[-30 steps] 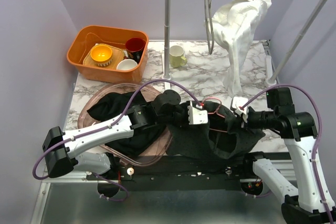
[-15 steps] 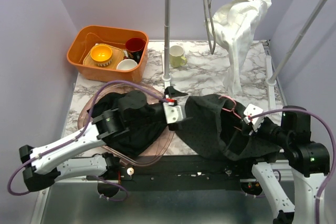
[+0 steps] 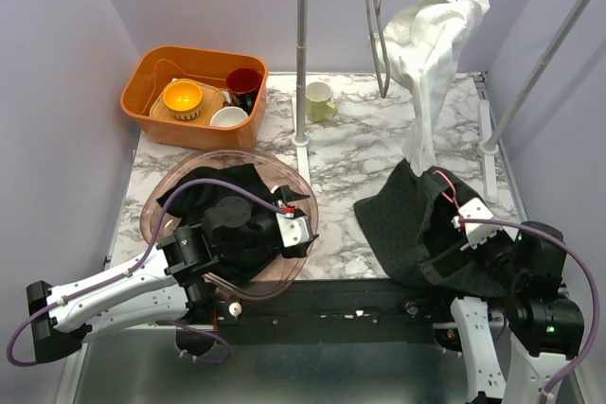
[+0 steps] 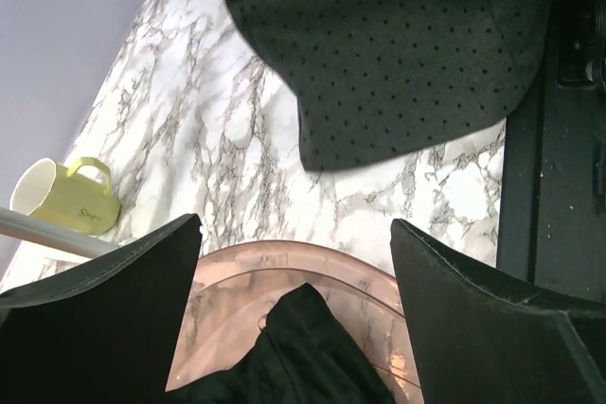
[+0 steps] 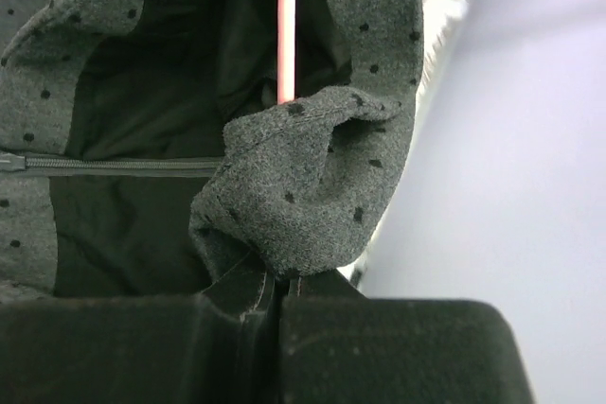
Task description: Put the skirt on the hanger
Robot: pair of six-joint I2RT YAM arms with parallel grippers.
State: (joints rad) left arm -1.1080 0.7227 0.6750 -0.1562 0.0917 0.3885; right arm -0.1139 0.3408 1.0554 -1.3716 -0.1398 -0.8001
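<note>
The pink hanger already sits inside the skirt's waistband [image 5: 303, 186]. My right gripper lifts outward to the bare end of the bar past the white garment next.
The skirt [image 3: 409, 222], dark grey with black dots, lies bunched at the table's front right, one edge raised. My right gripper [image 3: 457, 210] is shut on a fold of its waistband [image 5: 303, 186] next to the zip, with the right gripper [image 5: 279, 295] jaws pressed together. An empty dark hanger [image 3: 379, 37] hangs from the rail at the back. My left gripper [image 3: 308, 230] is open and empty over the pink tub's rim. In the left wrist view the left gripper [image 4: 295, 309] has wide-spread fingers [image 4: 483, 319], and the skirt [image 4: 398, 54] lies apart, ahead of them.
A clear pink tub [image 3: 295, 191] holds black cloth [image 3: 213, 205]. The rack's post [image 3: 301, 63] stands mid-table beside a yellow mug [image 3: 319, 101]. A white garment [image 3: 426, 54] hangs on a second hanger. At the back left, an orange bin [image 3: 142, 82] holds cups and bowls.
My left gripper let go of the skirt, opened, and drew back left over the tub. The right gripper pulled the skirt to the right and toward the front edge.
</note>
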